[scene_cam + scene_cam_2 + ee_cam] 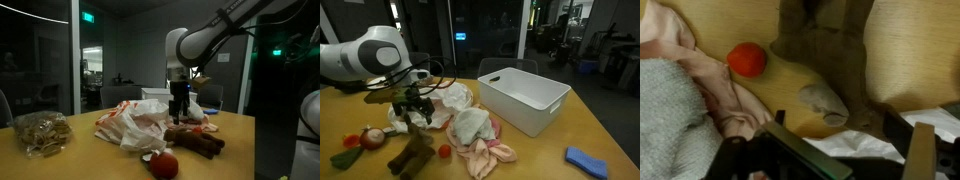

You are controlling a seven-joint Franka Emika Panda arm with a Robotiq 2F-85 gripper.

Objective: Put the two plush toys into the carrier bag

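Observation:
The edge of the white bag is beneath my fingers. My open gripper will next move down and away from that edge onto the brown toy's body (190,138) (847,78).
The dark brown plush toy (196,141) lies on the wooden table in front of the carrier bag (135,124), a crinkled white bag with red-orange print. It also shows in the other exterior view (415,155). In the wrist view the brown toy (830,40) stretches upward, with a grey muzzle near the jaws. My gripper (840,125) is open and empty, just above that muzzle and the edge of the white bag (865,148). The round red onion with a pale tip lies apart near the table's front (352,141). My gripper shows in both exterior views (180,103) (410,112).
A clear bag of tan pieces (40,131) lies beside the carrier bag. A white bin (525,98), a blue cloth (588,160), pink (488,153) and grey (470,125) cloths and a small red ball (747,60) are on the table.

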